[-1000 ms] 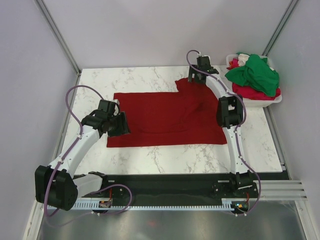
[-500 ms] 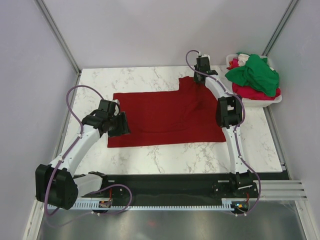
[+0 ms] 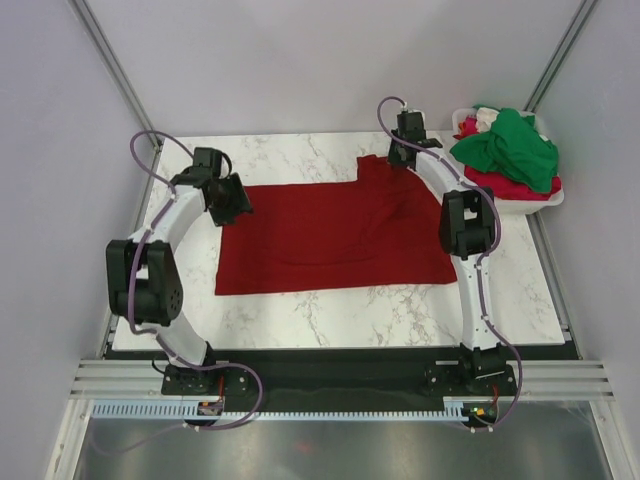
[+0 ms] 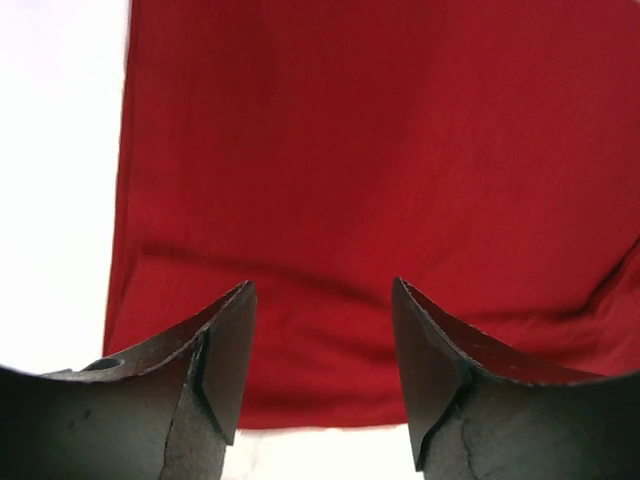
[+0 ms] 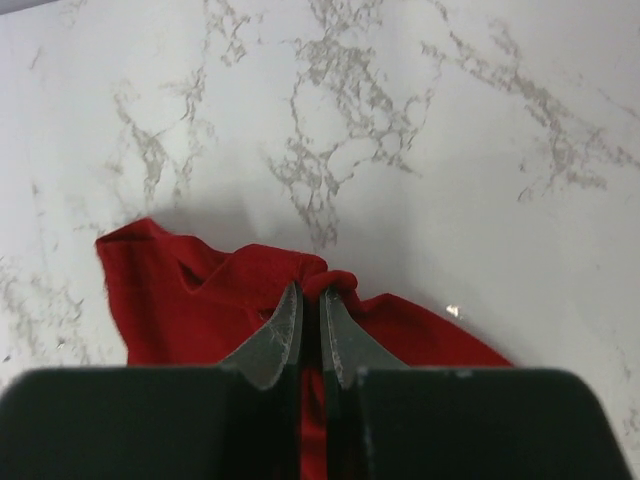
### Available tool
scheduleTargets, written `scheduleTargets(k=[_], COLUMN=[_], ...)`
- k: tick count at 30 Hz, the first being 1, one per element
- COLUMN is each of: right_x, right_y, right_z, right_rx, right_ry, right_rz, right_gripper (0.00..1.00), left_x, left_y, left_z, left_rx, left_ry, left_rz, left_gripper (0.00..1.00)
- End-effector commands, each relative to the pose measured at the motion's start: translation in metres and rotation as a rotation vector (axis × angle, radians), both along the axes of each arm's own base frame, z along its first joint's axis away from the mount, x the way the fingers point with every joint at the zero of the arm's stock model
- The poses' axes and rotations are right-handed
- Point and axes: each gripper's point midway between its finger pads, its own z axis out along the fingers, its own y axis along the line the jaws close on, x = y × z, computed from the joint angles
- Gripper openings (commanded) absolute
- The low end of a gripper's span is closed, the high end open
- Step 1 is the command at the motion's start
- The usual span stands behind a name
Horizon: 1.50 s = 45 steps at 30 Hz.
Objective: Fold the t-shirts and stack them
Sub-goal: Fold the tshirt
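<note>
My right gripper needs to move back next and let go of the t-shirt's fold by the t-shirt's near corner, because that corner is back of the gripper, to the right in the top view.
A dark red t-shirt (image 3: 335, 235) lies spread across the middle of the marble table. My right gripper (image 3: 398, 158) is at its far right sleeve, shut on a pinched fold of the red cloth (image 5: 330, 283). My left gripper (image 3: 232, 203) hovers over the shirt's far left corner, open, with red fabric (image 4: 380, 180) and a strip of white marble showing between its fingers (image 4: 225, 350). A bright green t-shirt (image 3: 508, 148) and a lighter red one (image 3: 500, 185) lie heaped in the basket at the back right.
A white plastic basket (image 3: 548, 196) stands at the table's far right corner. Bare marble (image 3: 300, 305) runs along the near edge and the left side. Grey walls and metal frame posts close in the back and sides.
My right gripper has shut on the sleeve fold. My left arm has swung from the shirt's near left edge up to its far left corner, still open.
</note>
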Motion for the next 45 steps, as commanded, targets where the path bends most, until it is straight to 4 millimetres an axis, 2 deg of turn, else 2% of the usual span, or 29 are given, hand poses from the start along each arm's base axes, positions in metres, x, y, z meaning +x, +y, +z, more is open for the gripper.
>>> scheduleTargets(k=[1,3,4,5,6,7,8,9,10,12,13,16,17,18,21,27,29,33,40,42,44,45], right_x=[-0.009,-0.012,-0.020,-0.021,-0.019,-0.027,-0.027,-0.025,-0.029,-0.030,-0.028,-0.025,-0.026,-0.027,-0.030,-0.033,-0.035,-0.037,-0.035,-0.035,-0.033,-0.028], right_y=[0.013,0.019,0.021,0.024,0.026,0.031,0.033,0.036,0.037,0.040,0.045,0.049,0.050,0.052,0.051,0.049,0.050,0.049,0.043,0.043,0.043,0.044], right_z=[0.040,0.041,0.027,0.024,0.028,0.014,0.012,0.012,0.005,-0.002,0.003,0.009,0.009,0.007,0.001,0.000,-0.002,-0.004,-0.003,-0.003,-0.004,0.002], right_rx=[0.106,0.148,0.168,0.199,0.223,0.247,0.273,0.287,0.298,0.313,0.326,0.335,0.333,0.333,0.334,0.327,0.327,0.322,0.327,0.324,0.326,0.329], right_ry=[-0.041,-0.047,-0.017,-0.012,-0.036,-0.008,-0.011,-0.029,-0.015,-0.003,-0.011,-0.022,-0.022,-0.017,0.001,0.007,0.012,0.019,0.017,0.015,0.012,-0.004], right_rz=[-0.001,0.004,0.004,-0.007,-0.012,0.000,-0.011,-0.005,0.000,0.011,0.025,0.045,0.051,0.052,0.050,0.053,0.055,0.058,0.050,0.051,0.054,0.062], right_gripper=[0.00,0.00,0.00,0.00,0.00,0.00,0.00,0.00,0.00,0.00,0.00,0.00,0.00,0.00,0.00,0.00,0.00,0.00,0.00,0.00,0.00,0.00], left_x=[0.064,0.092,0.101,0.110,0.127,0.135,0.141,0.153,0.159,0.171,0.173,0.185,0.185,0.190,0.191,0.184,0.184,0.182,0.179,0.181,0.182,0.182], left_y=[0.015,0.026,0.028,0.029,0.046,0.047,0.048,0.050,0.053,0.063,0.066,0.071,0.071,0.073,0.074,0.076,0.069,0.061,0.060,0.061,0.060,0.059], left_z=[0.012,0.009,0.009,0.010,0.010,0.011,0.008,0.016,-0.003,-0.004,-0.021,-0.029,-0.045,-0.043,-0.057,-0.083,-0.088,-0.097,-0.086,-0.083,-0.080,-0.077], left_rx=[-0.068,-0.063,-0.050,-0.038,-0.030,-0.028,-0.019,-0.014,-0.014,-0.001,0.002,-0.004,-0.009,-0.013,-0.024,-0.007,-0.044,-0.070,-0.059,-0.058,-0.063,-0.065], left_ry=[-0.087,-0.096,-0.107,-0.118,-0.132,-0.142,-0.145,-0.174,-0.143,-0.153,-0.122,-0.123,-0.094,-0.102,-0.077,-0.025,-0.016,0.002,-0.014,-0.022,-0.028,-0.031], left_rz=[0.095,0.121,0.123,0.113,0.137,0.130,0.115,0.108,0.102,0.096,0.096,0.087,0.077,0.075,0.075,0.077,0.065,0.049,0.033,0.031,0.029,0.027], left_gripper=[0.63,0.63,0.63,0.63,0.63,0.63,0.64,0.64,0.64,0.64,0.64,0.63,0.63,0.62,0.61,0.60,0.59,0.47,0.34,0.16,0.02,0.02])
